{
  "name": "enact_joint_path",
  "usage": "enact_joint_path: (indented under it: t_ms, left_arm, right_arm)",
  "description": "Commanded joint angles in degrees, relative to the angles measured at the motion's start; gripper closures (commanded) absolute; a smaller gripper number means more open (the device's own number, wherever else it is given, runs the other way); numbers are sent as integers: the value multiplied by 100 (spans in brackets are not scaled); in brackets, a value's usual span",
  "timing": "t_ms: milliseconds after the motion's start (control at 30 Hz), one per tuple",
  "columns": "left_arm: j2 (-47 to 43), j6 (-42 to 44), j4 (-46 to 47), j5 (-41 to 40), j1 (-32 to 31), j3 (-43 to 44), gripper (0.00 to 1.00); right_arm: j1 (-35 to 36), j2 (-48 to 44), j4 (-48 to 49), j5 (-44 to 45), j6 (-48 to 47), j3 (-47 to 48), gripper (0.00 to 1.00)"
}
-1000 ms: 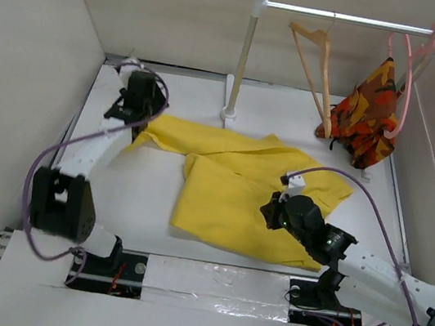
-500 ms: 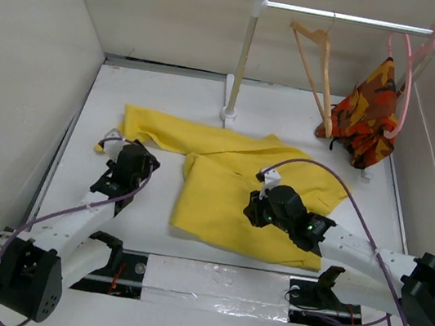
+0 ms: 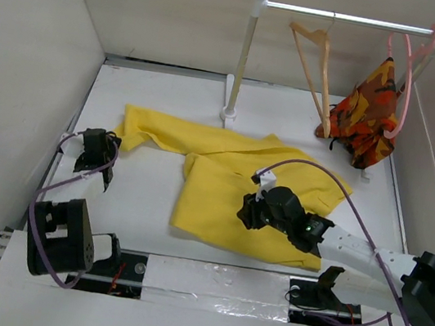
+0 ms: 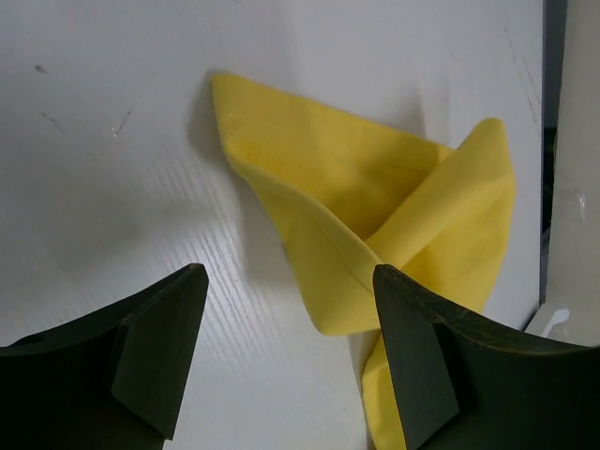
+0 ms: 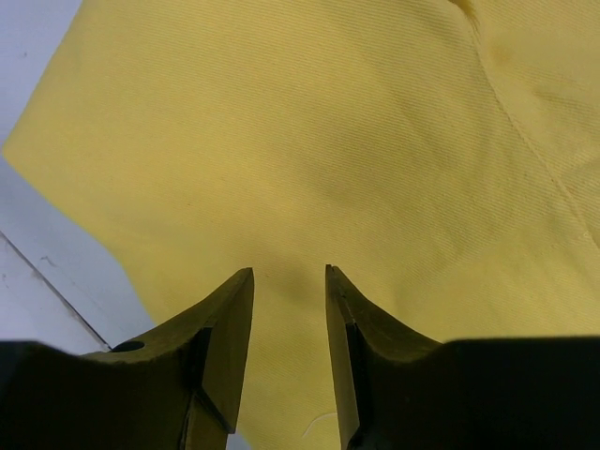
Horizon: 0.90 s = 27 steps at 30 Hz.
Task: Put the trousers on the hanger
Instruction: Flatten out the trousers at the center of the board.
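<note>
I will move my left gripper outward and down next, over the raised fold at the end of the leg.
The yellow trousers (image 3: pixel 231 182) lie spread flat on the white table, one leg reaching to the back left. The tan wooden hanger (image 3: pixel 320 63) hangs from the rail at the back right. My left gripper (image 3: pixel 101 146) is open and empty at the left, near the leg end but apart from it. In the left wrist view the folded leg end (image 4: pixel 375 206) lies ahead of the wide-open gripper (image 4: pixel 291 281). My right gripper (image 3: pixel 246 215) hovers low over the trousers' near part. In the right wrist view its fingers (image 5: pixel 289 272) stand slightly apart over the cloth (image 5: pixel 328 122), gripping nothing.
A white rack post (image 3: pixel 242 59) stands at the back middle and carries the rail. A thin pink hanger (image 3: pixel 404 85) and an orange-red patterned garment (image 3: pixel 368 112) hang at the rail's right end. White walls close in the left, back and right sides.
My left gripper has moved to the front and left, still beside the trouser leg end at the back left. My right gripper has shifted left over the trousers.
</note>
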Motion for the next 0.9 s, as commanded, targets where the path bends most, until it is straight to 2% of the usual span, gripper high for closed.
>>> enact_joint_path:
  t_ms: [0,133,333,400,433,467,500,533,567,600,733,800,867]
  left_arm:
    - [239,-255,727,470,270,168,31]
    - [722,-115,1105,769,350,413,27]
    - [1495,8,1659,1077,403,519,27]
    - [1803,52,1712,1147,403,650,31]
    - [1874,52,1721,1217,403,712,36]
    - [1926,44,1721,1226,403,721,63]
    - [1910,26,1721,1235,403,712,81]
    - [1849,35,1747,1244,403,686,93]
    - [1639,61,1739,1244,403,677,100]
    - [1498,79,1678,1218,403,695,100]
    - [497,402,1004,789,210,984,100]
    - [-249,779,450,446,34,1658,100]
    - [-531,973,158,330,-28,1985,100]
  right_arm:
    - [93,-158,93,-97,-115,15,54]
    - [93,-62,199,-220,-97,-108,42]
    - [93,307,445,-388,-53,-196,36]
    - [146,421,533,-388,-62,-179,32]
    - [146,544,550,-396,-71,-135,31]
    - [146,615,559,-388,-97,-100,30]
    - [224,685,559,-388,-132,-65,27]
    - [295,746,585,-388,-150,5,25]
    - [365,921,638,-553,-185,58,23]
    - [548,1019,630,-555,-254,128,19]
    - [1154,1537,559,-380,-474,611,10]
    - [1427,1800,489,-108,-527,919,7]
    - [1543,1942,445,-37,-571,1112,1]
